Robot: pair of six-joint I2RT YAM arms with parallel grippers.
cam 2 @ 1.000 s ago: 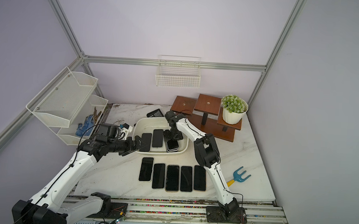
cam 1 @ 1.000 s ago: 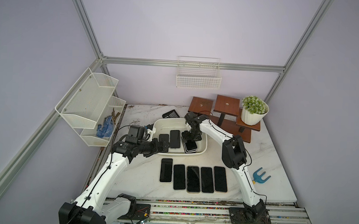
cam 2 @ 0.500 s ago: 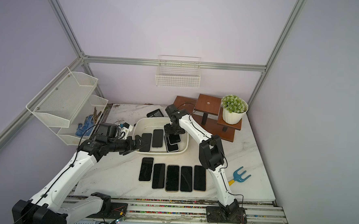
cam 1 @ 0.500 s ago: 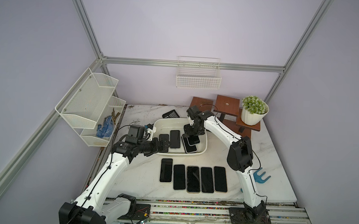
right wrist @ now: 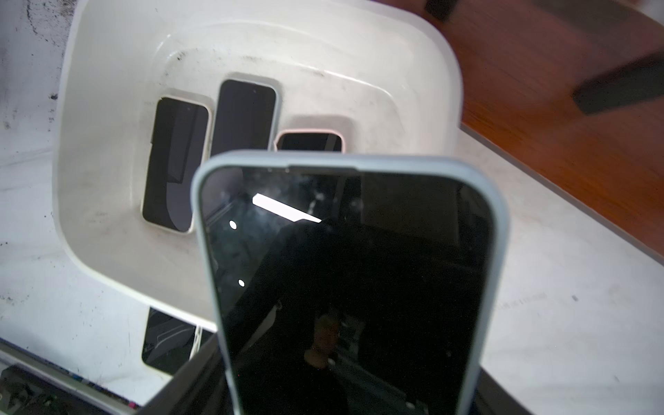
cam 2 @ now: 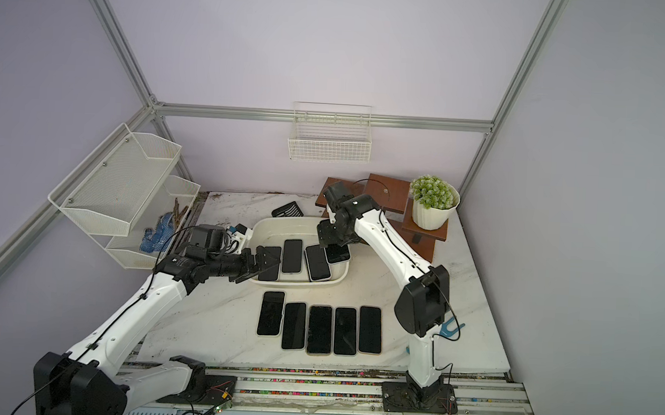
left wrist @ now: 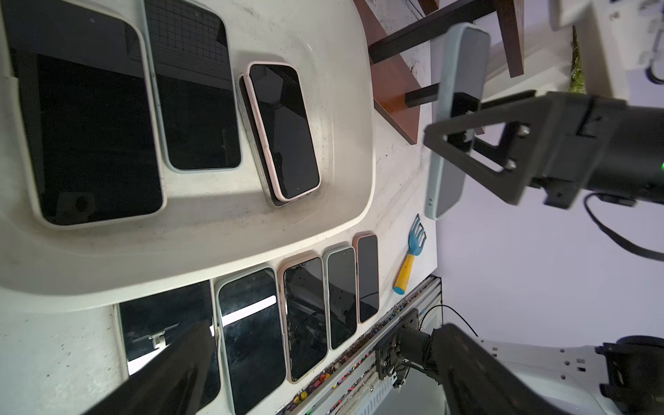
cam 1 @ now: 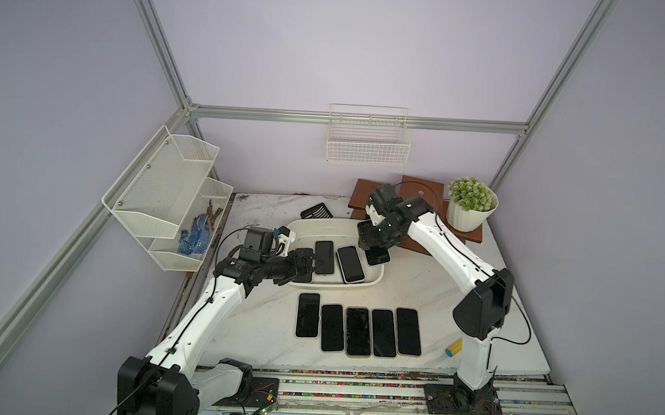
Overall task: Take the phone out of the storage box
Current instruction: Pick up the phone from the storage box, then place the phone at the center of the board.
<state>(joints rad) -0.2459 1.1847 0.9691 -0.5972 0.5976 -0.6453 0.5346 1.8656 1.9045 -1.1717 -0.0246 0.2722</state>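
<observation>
The right end of the box is still below my right gripper. My right gripper will move over the box's rim next and go down to release the phone on the bare marble (cam 1: 399, 275) (right wrist: 531, 319) beside the box.
My right gripper (cam 1: 375, 246) (right wrist: 341, 388) is shut on a phone (cam 1: 378, 255) (cam 2: 337, 253) (right wrist: 345, 269) in a pale blue-grey case. It holds the phone in the air over the right end of the storage box (cam 1: 334, 284) (cam 2: 299, 286) (left wrist: 215, 258) (right wrist: 90, 251), a shallow white tub. Four more phones show lying flat in the box (cam 1: 350, 264) (cam 2: 292, 256) (left wrist: 284, 133), one of them under another. My left gripper (cam 1: 309, 264) (cam 2: 266, 264) (left wrist: 323, 377) hangs open over the box's front left corner, with nothing between its fingers (left wrist: 169, 373).
Several phones (cam 1: 357, 331) (cam 2: 320, 329) lie in a row on the marble table in front of the box. Behind the box are a black scoop (cam 1: 316, 210), brown wooden stands (cam 1: 418, 187) and a potted plant (cam 1: 469, 204). A blue hand rake (cam 2: 449, 328) lies at the right.
My right gripper has risen out of the box with the phone and moved right, to above the box's right end. The left arm has moved slightly to the right.
</observation>
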